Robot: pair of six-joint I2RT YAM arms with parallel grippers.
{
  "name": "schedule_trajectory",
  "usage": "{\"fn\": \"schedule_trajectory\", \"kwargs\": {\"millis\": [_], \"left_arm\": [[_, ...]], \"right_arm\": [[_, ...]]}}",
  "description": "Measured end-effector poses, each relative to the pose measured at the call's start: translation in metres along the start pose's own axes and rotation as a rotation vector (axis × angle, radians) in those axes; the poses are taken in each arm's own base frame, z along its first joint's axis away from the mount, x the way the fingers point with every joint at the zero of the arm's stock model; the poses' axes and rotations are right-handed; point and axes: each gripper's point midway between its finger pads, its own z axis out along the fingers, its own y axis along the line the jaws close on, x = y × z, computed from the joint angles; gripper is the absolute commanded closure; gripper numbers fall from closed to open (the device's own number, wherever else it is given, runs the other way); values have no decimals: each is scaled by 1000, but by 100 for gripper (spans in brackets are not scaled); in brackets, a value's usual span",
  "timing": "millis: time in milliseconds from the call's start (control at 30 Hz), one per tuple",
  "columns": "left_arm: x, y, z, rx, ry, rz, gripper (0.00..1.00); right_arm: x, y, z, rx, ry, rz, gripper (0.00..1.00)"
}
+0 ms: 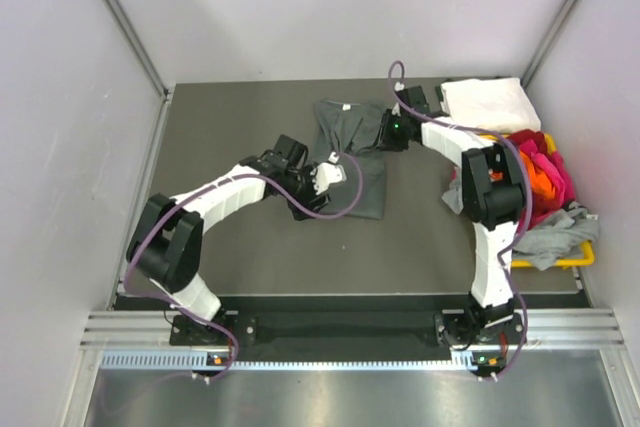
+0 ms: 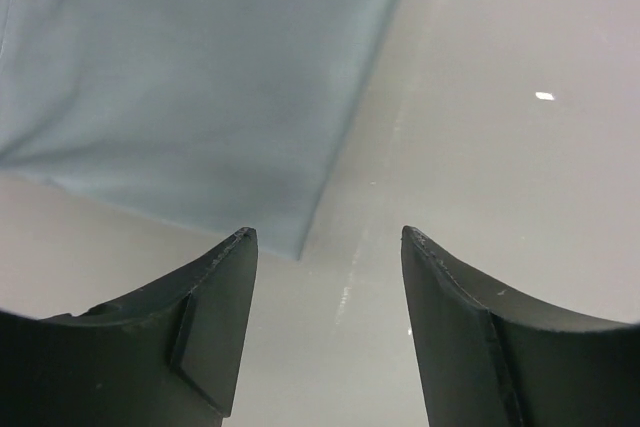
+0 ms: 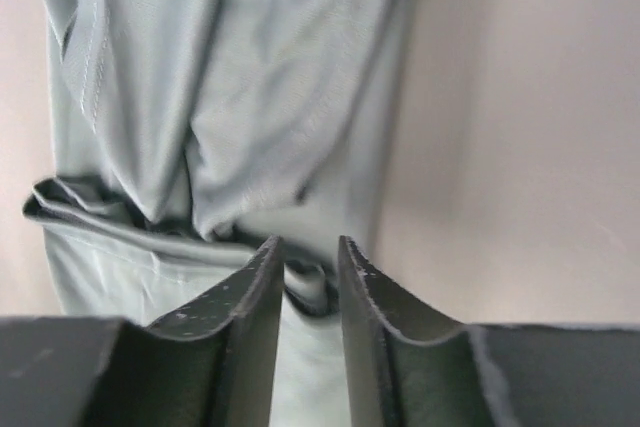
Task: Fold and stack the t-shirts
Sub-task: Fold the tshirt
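My left gripper is open, and the grey t-shirt's near corner (image 1: 319,213) (image 2: 297,250) lies flat by one of its fingers, so it should move down toward that corner and close with it between both fingers.
A dark grey t-shirt (image 1: 352,147) lies partly folded in the middle of the table. My left gripper (image 1: 322,175) is low at its near-left side. In the left wrist view that gripper (image 2: 325,239) is open and holds nothing, with a corner of the shirt (image 2: 200,77) just ahead of its left finger. My right gripper (image 1: 386,132) is at the shirt's far-right edge. Its jaws (image 3: 310,247) stand close together, holding nothing, just above the grey cloth (image 3: 230,97). A folded white t-shirt (image 1: 485,102) lies at the back right.
A yellow bin (image 1: 580,260) at the right edge holds a heap of t-shirts: pink and red (image 1: 550,159), orange (image 1: 540,182) and light grey (image 1: 552,237). Bare dark tabletop (image 1: 240,117) lies left of the shirt. Walls close in the table on three sides.
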Motion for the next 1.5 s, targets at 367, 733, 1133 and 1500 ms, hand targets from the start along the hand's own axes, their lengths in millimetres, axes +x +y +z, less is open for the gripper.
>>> {"fn": "schedule_trajectory", "kwargs": {"millis": [367, 733, 1133, 1500], "left_arm": [[30, 7, 19, -55, 84, 198, 36], [35, 15, 34, -83, 79, 221, 45], [37, 25, 35, -140, 91, 219, 100], [46, -39, -38, -69, 111, 105, 100]], "right_arm": [[79, 2, -105, -30, 1, -13, 39], [189, -4, -97, -58, 190, 69, 41], [188, 6, -78, -116, 189, 126, 100], [243, 36, -149, -250, 264, 45, 100]]}}
